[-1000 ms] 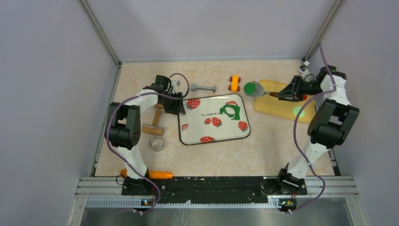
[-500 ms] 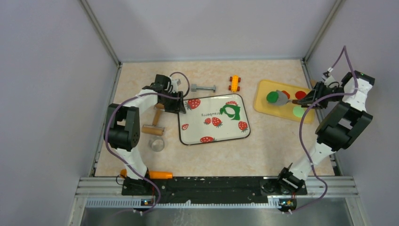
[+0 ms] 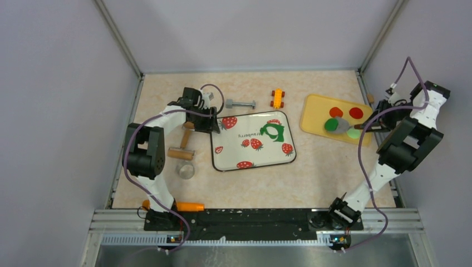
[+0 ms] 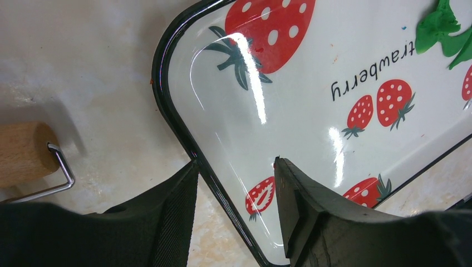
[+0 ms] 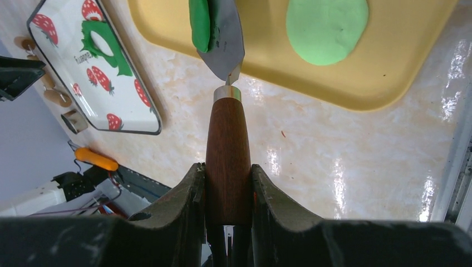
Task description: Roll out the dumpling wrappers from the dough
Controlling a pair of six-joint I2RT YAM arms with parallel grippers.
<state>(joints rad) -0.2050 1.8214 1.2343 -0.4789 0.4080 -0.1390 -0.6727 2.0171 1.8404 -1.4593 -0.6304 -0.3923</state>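
The wrapper stays on the yellow tray (image 3: pixel 313 114) next, and my right gripper moves back to release the spatula at the strawberry tray's near corner (image 3: pixel 293 164), where the tabletop is bare.
The dark green dough (image 3: pixel 273 132), a flat sheet with a round hole, lies on the strawberry tray (image 3: pixel 253 161). It also shows in the right wrist view (image 5: pixel 103 47) and the left wrist view (image 4: pixel 439 28). My right gripper (image 3: pixel 374 123) (image 5: pixel 227 167) is shut on a spatula's wooden handle (image 5: pixel 228 139). Its blade (image 5: pixel 225 33) carries a dark green wrapper (image 3: pixel 332 124) (image 5: pixel 198 22) over the yellow tray (image 3: pixel 313 114). My left gripper (image 3: pixel 209 119) (image 4: pixel 236 167) is open, its jaws astride the strawberry tray's rim (image 4: pixel 178 128).
Two red discs (image 3: pixel 335 111) (image 3: pixel 356 113) and a pale green disc (image 3: pixel 352 133) (image 5: pixel 327 28) lie on the yellow tray. A wooden roller (image 3: pixel 181 153) (image 4: pixel 22 153), a clear cutter (image 3: pixel 185 169), a bolt (image 3: pixel 240 103), an orange toy car (image 3: pixel 276 98) and an orange tool (image 3: pixel 189 206) lie around.
My right gripper has moved right and nearer with the spatula, carrying the dark green wrapper from the yellow tray's far left corner to over its middle. The left arm has not moved.
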